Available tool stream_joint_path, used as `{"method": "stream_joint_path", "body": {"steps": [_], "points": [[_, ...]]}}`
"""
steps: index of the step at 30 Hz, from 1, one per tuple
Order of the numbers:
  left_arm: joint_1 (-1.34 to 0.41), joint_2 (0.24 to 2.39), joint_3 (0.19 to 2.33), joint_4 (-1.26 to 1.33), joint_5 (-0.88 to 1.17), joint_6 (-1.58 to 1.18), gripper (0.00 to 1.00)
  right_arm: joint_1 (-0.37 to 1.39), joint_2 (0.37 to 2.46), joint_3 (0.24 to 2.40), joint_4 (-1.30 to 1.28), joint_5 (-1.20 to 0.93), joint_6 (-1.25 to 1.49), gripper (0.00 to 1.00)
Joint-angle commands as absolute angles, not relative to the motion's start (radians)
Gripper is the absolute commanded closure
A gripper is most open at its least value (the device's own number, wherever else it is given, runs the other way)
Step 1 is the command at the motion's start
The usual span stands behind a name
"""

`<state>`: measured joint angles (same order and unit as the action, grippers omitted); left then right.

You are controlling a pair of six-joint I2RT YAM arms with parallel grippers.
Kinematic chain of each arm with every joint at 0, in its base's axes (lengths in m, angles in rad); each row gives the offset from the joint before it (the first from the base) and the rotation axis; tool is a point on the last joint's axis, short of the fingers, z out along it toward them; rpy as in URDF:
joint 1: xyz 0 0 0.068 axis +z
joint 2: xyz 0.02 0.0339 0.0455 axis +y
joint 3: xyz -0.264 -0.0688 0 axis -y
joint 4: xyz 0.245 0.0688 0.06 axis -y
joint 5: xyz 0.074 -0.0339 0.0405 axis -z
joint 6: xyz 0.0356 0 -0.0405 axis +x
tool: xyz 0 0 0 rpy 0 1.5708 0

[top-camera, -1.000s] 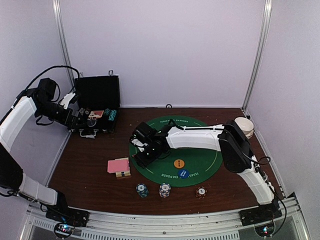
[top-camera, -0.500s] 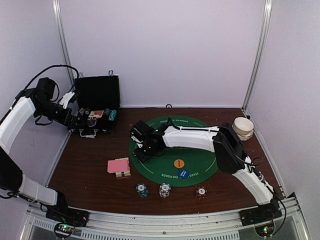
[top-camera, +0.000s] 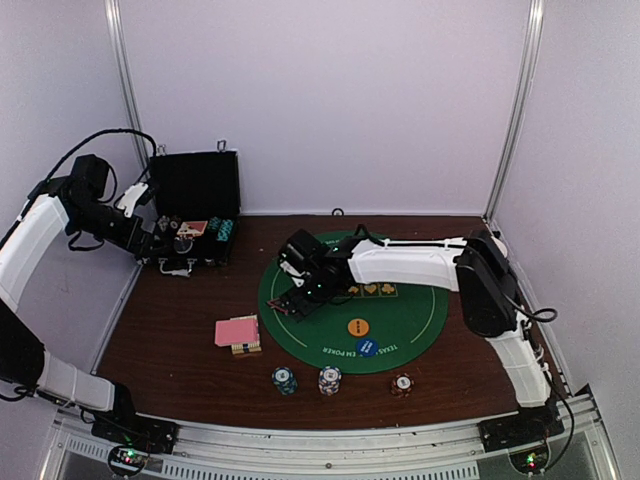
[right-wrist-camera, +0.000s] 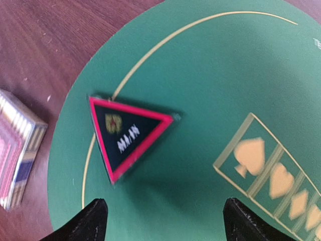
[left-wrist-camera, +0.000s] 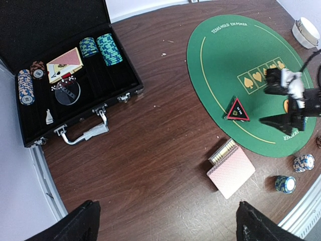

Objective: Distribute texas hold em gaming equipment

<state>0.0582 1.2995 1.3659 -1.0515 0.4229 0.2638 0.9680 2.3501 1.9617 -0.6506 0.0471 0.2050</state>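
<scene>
The robot's right gripper will next move from the marker toward the right in the top view, then go down to close on the rim of the orange disc point(top-camera: 358, 327), which lies uncovered.
A black-red triangle marker point(right-wrist-camera: 128, 133) lies flat near the left edge of the round green mat point(right-wrist-camera: 210, 65); it also shows in the left wrist view point(left-wrist-camera: 237, 109) and the top view point(top-camera: 294, 304). My right gripper point(right-wrist-camera: 165, 223) is open and empty just above the mat, beside the marker point(top-camera: 306, 291). A pink-backed card deck point(top-camera: 238, 333) lies on the table left of the mat. Three chip stacks point(top-camera: 329, 380) stand in front of the mat. Orange point(top-camera: 358, 327) and blue point(top-camera: 367, 347) discs lie on it. My left gripper point(left-wrist-camera: 168, 226) is open and empty, up near the case point(top-camera: 165, 243).
The open black case point(left-wrist-camera: 125, 90) at the back left holds teal chip stacks point(left-wrist-camera: 109, 48), more chips point(left-wrist-camera: 25, 86) and cards point(left-wrist-camera: 64, 64). A white bowl point(left-wrist-camera: 307, 31) stands at the back right. White walls and frame posts enclose the table.
My right gripper has drawn back to the right, further onto the mat, and its arm has swung right. The triangle marker now lies uncovered on the mat. The left arm has not moved.
</scene>
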Motion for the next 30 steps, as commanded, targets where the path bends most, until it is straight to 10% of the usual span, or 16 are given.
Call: {"method": "stream_joint_path", "body": {"steps": [1,18,30], "points": [[0.064,1.276,1.360,-1.064,0.417,0.290,0.02,0.959,2.166,1.799,-0.626,0.136,0.237,0.16],[0.064,1.286,1.387,-1.094,0.451,0.294,0.02,0.927,1.979,1.321,-0.602,0.221,0.488,0.16],[0.064,1.286,1.397,-1.094,0.455,0.284,0.02,0.912,1.965,1.267,-0.559,0.123,0.569,0.35]]}}
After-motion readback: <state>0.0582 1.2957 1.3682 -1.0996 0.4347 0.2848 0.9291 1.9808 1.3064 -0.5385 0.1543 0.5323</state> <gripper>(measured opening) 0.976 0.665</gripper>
